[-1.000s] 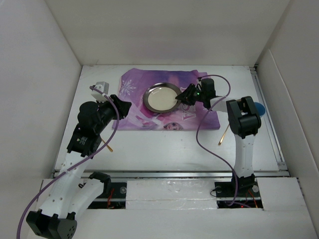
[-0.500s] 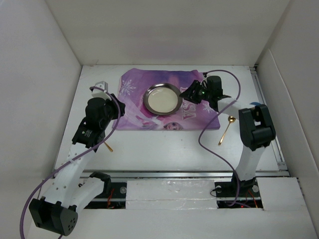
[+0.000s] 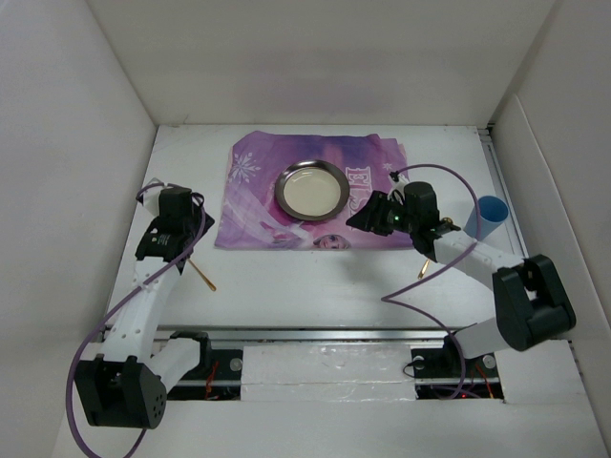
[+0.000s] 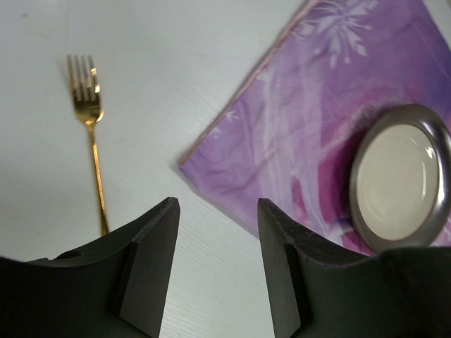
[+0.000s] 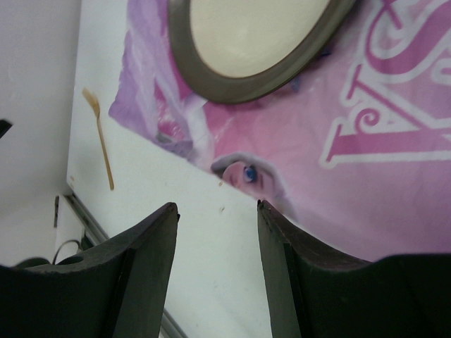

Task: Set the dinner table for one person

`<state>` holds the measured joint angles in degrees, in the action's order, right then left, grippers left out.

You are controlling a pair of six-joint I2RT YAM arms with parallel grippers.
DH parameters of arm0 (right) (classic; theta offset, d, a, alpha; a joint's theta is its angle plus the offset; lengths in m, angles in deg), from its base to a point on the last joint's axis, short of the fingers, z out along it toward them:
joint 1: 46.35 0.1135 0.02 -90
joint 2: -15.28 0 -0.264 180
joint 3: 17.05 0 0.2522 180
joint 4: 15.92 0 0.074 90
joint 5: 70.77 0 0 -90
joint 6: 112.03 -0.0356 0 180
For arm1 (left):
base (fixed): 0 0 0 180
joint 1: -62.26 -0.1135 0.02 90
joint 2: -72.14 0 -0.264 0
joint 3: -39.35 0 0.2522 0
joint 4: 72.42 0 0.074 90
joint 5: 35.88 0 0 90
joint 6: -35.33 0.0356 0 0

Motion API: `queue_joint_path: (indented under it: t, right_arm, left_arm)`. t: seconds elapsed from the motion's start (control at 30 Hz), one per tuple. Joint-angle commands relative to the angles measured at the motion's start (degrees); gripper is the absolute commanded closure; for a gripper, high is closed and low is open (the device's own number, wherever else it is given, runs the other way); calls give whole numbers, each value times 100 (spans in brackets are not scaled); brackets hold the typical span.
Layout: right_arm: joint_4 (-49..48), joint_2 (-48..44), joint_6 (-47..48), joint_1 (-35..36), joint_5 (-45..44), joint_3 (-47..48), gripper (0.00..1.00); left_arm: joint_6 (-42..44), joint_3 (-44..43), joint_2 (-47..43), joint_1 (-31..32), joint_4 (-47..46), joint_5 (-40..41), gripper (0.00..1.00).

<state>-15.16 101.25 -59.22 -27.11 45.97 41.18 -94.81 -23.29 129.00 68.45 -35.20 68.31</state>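
Note:
The robot's left hand should next go down and pull back, away from the placemat's corner, and then move onto the gold fork's handle [image 3: 200, 273] [image 4: 99, 177].
The white dinner table [image 3: 315, 281] bears a purple placemat [image 3: 267, 215] with a round metal plate [image 3: 310, 188] on it. A gold fork [image 3: 201, 275] lies on the table left of the mat, and shows in the left wrist view [image 4: 92, 134]. A gold spoon [image 3: 422, 269] lies right of the mat, mostly hidden by my right arm. My left gripper [image 3: 194, 232] is open and empty, above the mat's near left corner [image 4: 211, 158]. My right gripper [image 3: 365, 216] is open and empty, over the mat's near right part, apart from the plate [image 5: 254, 35].
A blue cup [image 3: 489, 216] stands at the right, beside the metal rail [image 3: 520, 248]. White walls close in the left, far and right sides. The arms' bases and cables sit along the near edge.
My right gripper has drawn back from the plate's rim toward the near right, uncovering the blue cup. My left arm has pulled back to the left and nearer, off the mat's left edge.

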Motion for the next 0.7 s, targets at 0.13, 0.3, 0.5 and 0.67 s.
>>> queue_joint_path:
  t: [0.13,0.3,0.5,0.67]
  right_arm:
    - [-54,-1616,476,141,-222,-342,46]
    - [112,-2120,546,141,-459,-448,46]
    - [87,-2023,511,-26,-126,-448,46]
    - [51,-2146,493,-79,-108,-501,46]
  left_arm:
    - [-793,265,518,-224,773,320,55]
    - [-548,545,1448,-960,862,76,58]
    - [-574,564,1792,-1128,739,382,60]
    - [-442,433,2372,-1199,633,418,62]
